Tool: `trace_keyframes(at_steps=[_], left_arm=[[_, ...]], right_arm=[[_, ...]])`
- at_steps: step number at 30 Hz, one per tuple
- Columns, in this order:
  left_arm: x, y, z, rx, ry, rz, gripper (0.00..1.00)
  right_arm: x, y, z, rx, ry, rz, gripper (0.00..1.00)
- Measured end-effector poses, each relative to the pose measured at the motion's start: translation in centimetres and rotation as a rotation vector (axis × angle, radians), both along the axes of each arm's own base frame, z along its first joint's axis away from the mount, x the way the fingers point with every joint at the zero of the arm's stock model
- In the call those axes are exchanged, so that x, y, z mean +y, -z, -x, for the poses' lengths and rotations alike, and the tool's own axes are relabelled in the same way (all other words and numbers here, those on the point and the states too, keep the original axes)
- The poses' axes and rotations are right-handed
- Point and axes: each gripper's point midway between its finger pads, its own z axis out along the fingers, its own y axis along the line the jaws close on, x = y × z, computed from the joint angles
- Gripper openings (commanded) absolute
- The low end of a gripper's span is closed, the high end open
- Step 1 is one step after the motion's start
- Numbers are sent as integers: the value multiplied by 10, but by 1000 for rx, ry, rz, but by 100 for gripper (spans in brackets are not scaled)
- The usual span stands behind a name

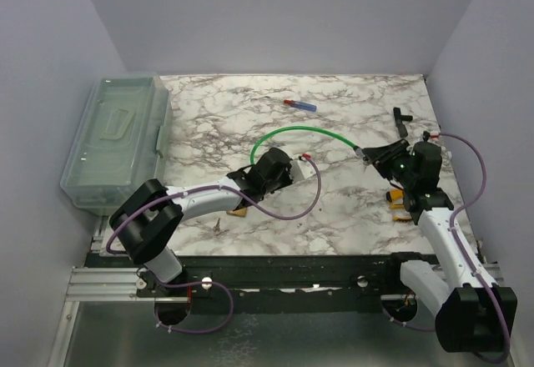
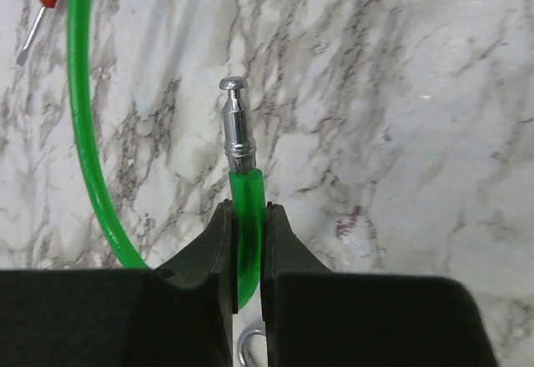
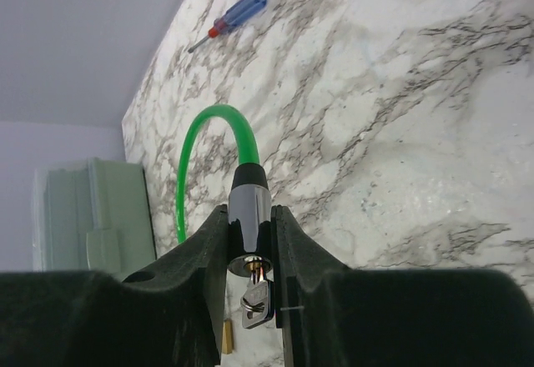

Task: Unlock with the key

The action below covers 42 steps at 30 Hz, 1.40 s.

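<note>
My left gripper moves a little lower next, outward and to its left in the top view, to release the cable's loose end in the air above the marble.
A green cable lock (image 1: 288,130) arcs over the marble table between my two grippers. My left gripper (image 2: 247,213) is shut on the cable's free end, just behind its bare metal pin (image 2: 235,125), which sticks out past the fingertips. In the top view the left gripper (image 1: 294,165) is at mid-table. My right gripper (image 3: 250,225) is shut on the chrome lock barrel (image 3: 249,204). The key (image 3: 259,300) sits in the barrel's keyhole and hangs below it. In the top view the right gripper (image 1: 367,154) is to the right. The pin and the barrel are apart.
A red-and-blue screwdriver (image 1: 300,104) lies at the back of the table. A clear plastic box (image 1: 117,142) stands on the table at its left edge. A small black part (image 1: 403,117) lies back right. Yellow pieces (image 1: 399,198) sit by the right arm, and a brown piece (image 1: 238,210) by the left.
</note>
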Motion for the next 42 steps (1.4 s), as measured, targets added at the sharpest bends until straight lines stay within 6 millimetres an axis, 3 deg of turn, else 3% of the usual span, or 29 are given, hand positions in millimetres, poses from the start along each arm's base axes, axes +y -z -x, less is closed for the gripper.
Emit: trace_keyframes(at_steps=[4,11,13,16,17,19,21,24,30,33,37,40,42], left_arm=[[18,8,-28,-54,-77,-48,0],[63,43,-76,-73,-259,-194,2],[80,49,-91,-80,-325,-230,10],[113,48,-110,-94,-438,-262,43],[124,47,-114,-98,-471,-271,48],[147,42,-125,-106,-548,-275,54],[158,40,-129,-108,-589,-270,55],[157,38,-130,-107,-595,-261,54],[145,44,-125,-67,-574,-224,39],[134,47,-121,-29,-548,-190,39],[113,45,-112,-3,-495,-147,52],[96,34,-103,5,-470,-96,68],[89,21,-100,4,-475,-48,73]], right_arm=[[-16,12,2,23,33,-22,0],[0,46,12,84,-36,-99,0],[3,55,15,102,-44,-119,0],[2,64,15,114,-35,-138,0],[2,66,14,116,-33,-142,0],[2,71,9,124,-33,-148,0],[4,78,5,148,-40,-159,0],[5,83,0,160,-49,-170,0],[8,74,-8,125,-64,-185,0],[8,71,-8,113,-65,-184,0],[8,61,-8,77,-69,-177,0],[7,52,-6,43,-79,-157,0],[7,47,-3,25,-86,-137,0]])
